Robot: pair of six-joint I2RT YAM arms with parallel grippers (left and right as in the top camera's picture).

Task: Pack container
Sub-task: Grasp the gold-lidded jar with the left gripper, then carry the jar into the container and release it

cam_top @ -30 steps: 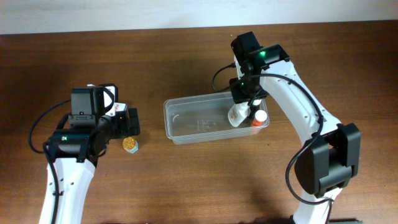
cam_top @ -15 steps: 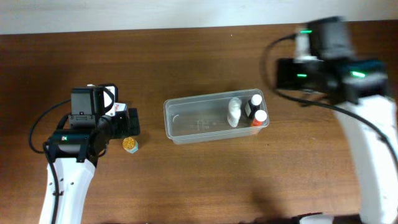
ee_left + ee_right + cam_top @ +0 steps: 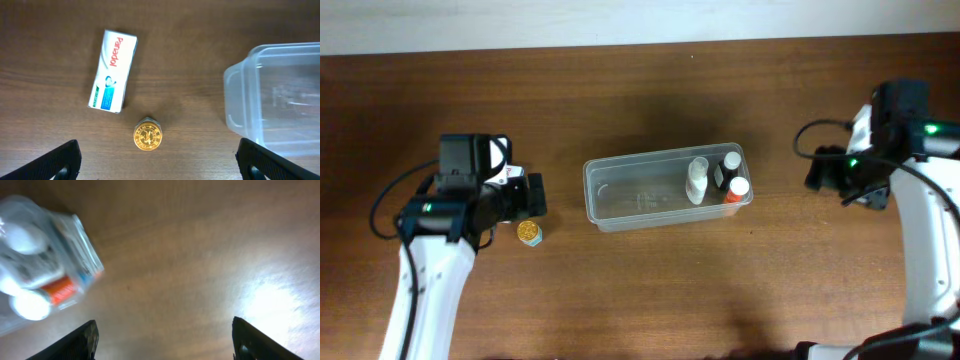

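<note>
I will next bring my left gripper down to the gold-lidded jar (image 3: 529, 232) (image 3: 148, 134), and its open fingers will go down on either side of the jar.
The clear container (image 3: 630, 203) sits mid-table and holds a white bottle (image 3: 696, 180), a dark bottle with a white cap (image 3: 731, 164) and an orange bottle with a white cap (image 3: 738, 190) at its right end. My right gripper (image 3: 830, 175) is open and empty, off to the container's right; in the right wrist view (image 3: 162, 340) the container's corner (image 3: 80, 245) shows blurred at the left. My left gripper (image 3: 525, 198) is open above a gold-lidded jar (image 3: 147, 136) and a white Panadol box (image 3: 113, 71). The container's left end (image 3: 240, 100) shows in the left wrist view.
The table is brown wood (image 3: 650, 290). The gold-lidded jar (image 3: 529, 232) and the Panadol box (image 3: 510, 174) lie left of the container, the box partly under my left arm. A pale wall edge runs along the table's far side.
My right gripper has let go of the white bottle in the container and swung away to the right. My left arm has shifted only slightly.
</note>
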